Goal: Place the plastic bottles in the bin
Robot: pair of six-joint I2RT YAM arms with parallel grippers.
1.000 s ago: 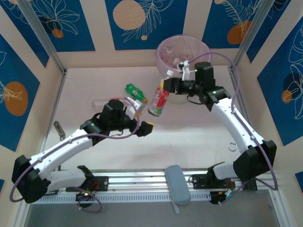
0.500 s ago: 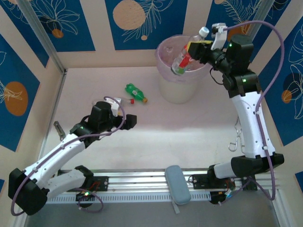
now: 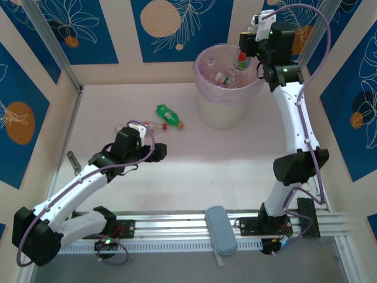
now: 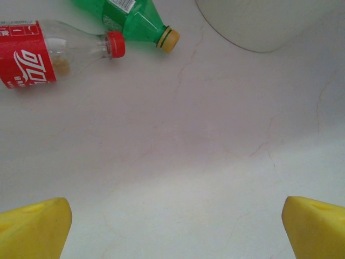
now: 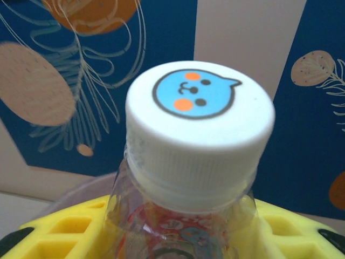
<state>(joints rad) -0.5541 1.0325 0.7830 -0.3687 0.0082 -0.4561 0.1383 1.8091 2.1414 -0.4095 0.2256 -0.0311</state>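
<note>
My right gripper holds the clear bottle and will next move outward over the bin's opening (image 3: 225, 72), since that opening is below the bottle. It will then lower to release the clear bottle.
My right gripper (image 3: 244, 54) is shut on a clear bottle (image 3: 241, 59) with a red label, held high over the far rim of the bin (image 3: 203, 82). In the right wrist view this bottle (image 5: 199, 124) points its white cap with a blue cat face at the camera, between yellow fingers (image 5: 59, 232). Other bottles (image 3: 224, 78) lie inside the bin. A green bottle (image 3: 168, 115) and a red-labelled clear bottle (image 4: 48, 51) lie on the table left of the bin. My left gripper (image 3: 156, 152) hangs open just short of them, nothing between its fingers (image 4: 32, 229).
The bin's white wall (image 4: 264, 21) stands right of the green bottle (image 4: 132, 19). A grey pad (image 3: 221, 230) lies on the front rail. A metal hook (image 3: 73, 160) lies by the left wall. Patterned panels enclose the table on three sides.
The right arm has carried its bottle from beside the bin up and over the bin's far rim. The left gripper has drawn back to the left, still open.
</note>
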